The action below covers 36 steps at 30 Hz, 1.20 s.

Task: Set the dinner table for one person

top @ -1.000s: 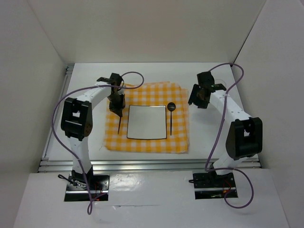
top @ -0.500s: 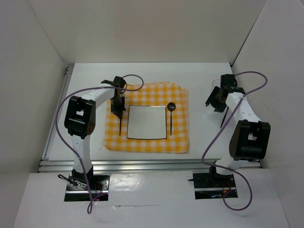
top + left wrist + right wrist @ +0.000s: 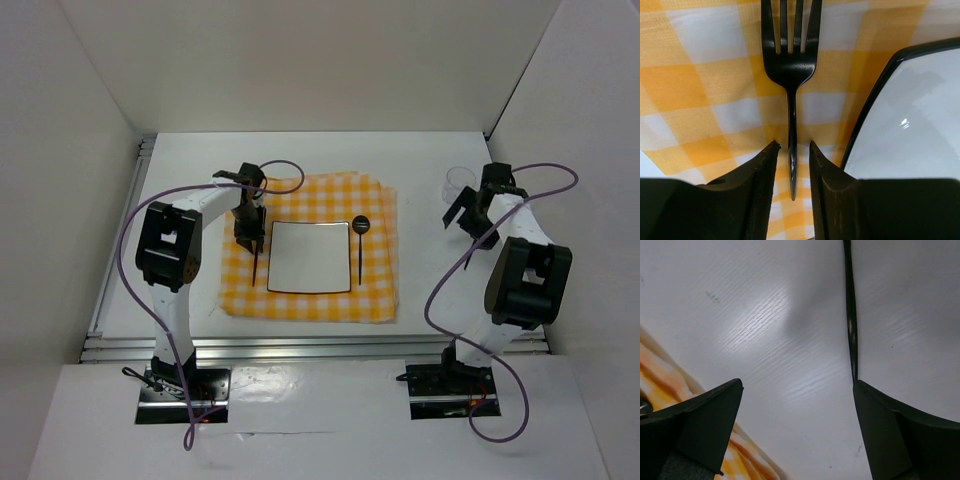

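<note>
My right gripper has one finger lined up with the black knife's thin handle (image 3: 467,261) (image 3: 852,337), so I will move it toward the right in the wrist view and down over the handle.
The white dinner table (image 3: 300,150) carries a yellow-and-white checked cloth (image 3: 320,200) with a white square plate (image 3: 310,257) on it. A black fork (image 3: 256,265) lies on the cloth left of the plate and a black spoon (image 3: 359,245) lies right of it. My left gripper (image 3: 792,145) straddles the fork's (image 3: 790,65) handle, slightly open, with a thin gap on each side. My right gripper (image 3: 797,382) is wide open and empty over bare table, with a thin black utensil (image 3: 850,315) by its right finger.
A clear glass (image 3: 458,180) stands at the table's back right, just behind my right gripper (image 3: 468,215). An aluminium rail (image 3: 300,345) runs along the near edge. White walls enclose the table on three sides. The cloth's corner (image 3: 655,385) shows in the right wrist view.
My right arm has swung from the cloth's right edge out to the table's right side. My left gripper has set the fork down straight on the cloth beside the plate.
</note>
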Tool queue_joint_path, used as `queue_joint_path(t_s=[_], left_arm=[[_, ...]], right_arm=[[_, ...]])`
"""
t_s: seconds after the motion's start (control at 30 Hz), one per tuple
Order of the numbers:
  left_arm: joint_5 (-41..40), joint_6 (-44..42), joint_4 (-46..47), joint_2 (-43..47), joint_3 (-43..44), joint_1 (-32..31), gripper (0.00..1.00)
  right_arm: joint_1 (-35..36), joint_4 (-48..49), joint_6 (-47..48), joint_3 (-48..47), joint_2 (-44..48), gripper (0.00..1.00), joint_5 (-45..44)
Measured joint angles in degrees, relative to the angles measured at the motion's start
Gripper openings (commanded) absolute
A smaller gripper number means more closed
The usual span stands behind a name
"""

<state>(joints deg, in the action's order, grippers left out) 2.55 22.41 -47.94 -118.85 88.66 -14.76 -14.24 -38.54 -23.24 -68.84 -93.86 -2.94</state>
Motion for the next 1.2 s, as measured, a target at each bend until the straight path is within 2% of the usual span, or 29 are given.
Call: queue_joint_path(t_s=[0.17,0.37,0.5,0.53,0.63,0.67,0.77,0.87,0.93,0.97,1.2], left_arm=[[0.72,-0.39,-0.02,0.00,-0.28,0.33,0.39],[1.51,-1.53,-0.04,0.00,-0.28,0.39,0.39],[2.14,-1.73,-0.02,0.00,-0.28,0.70,0.39],[2.25,-1.88,-0.02,0.07,-0.28,0.74,0.39],[2.23,-2.73,0.00,0.24,-0.28,0.85,0.39],[2.23,-2.82,0.00,0.39,-0.31,0.87,0.39],[2.23,-3.02,-0.02,1.27,-0.33,0.87,0.39],[2.27,-3.26,-0.11,2.32,-0.33,0.87,0.40],[2.56,-3.78,-0.26,2.64,-0.33,0.87,0.40],[2.82,-4.15,-0.37,2.71,-0.33,0.87,0.40],[3.74,-4.98,-1.14,2.86,-1.42,1.20,0.41]], right_arm=[[-2.80,0.09,-0.04,-0.55,-6.25,0.99,-2.73],[-4.52,-0.22,0.33,-5.29,-16.13,0.91,-6.56],[-4.50,0.76,1.95,-8.68,-17.97,0.78,-7.50],[-4.50,1.05,2.27,-9.25,-18.49,0.70,-7.50],[-4.50,1.27,3.06,-10.67,-20.09,0.58,-7.15],[-4.50,1.44,3.23,-10.88,-20.24,0.50,-7.28],[-4.48,1.38,3.34,-10.95,-20.39,0.42,-7.34],[-4.48,1.49,3.34,-10.54,-20.22,0.30,-7.43],[-4.48,1.62,3.41,-9.77,-19.71,0.13,-7.54],[-4.48,1.57,3.45,-9.33,-19.39,0.01,-7.63],[-4.50,1.73,2.49,-5.29,-16.26,0.00,-9.18]])
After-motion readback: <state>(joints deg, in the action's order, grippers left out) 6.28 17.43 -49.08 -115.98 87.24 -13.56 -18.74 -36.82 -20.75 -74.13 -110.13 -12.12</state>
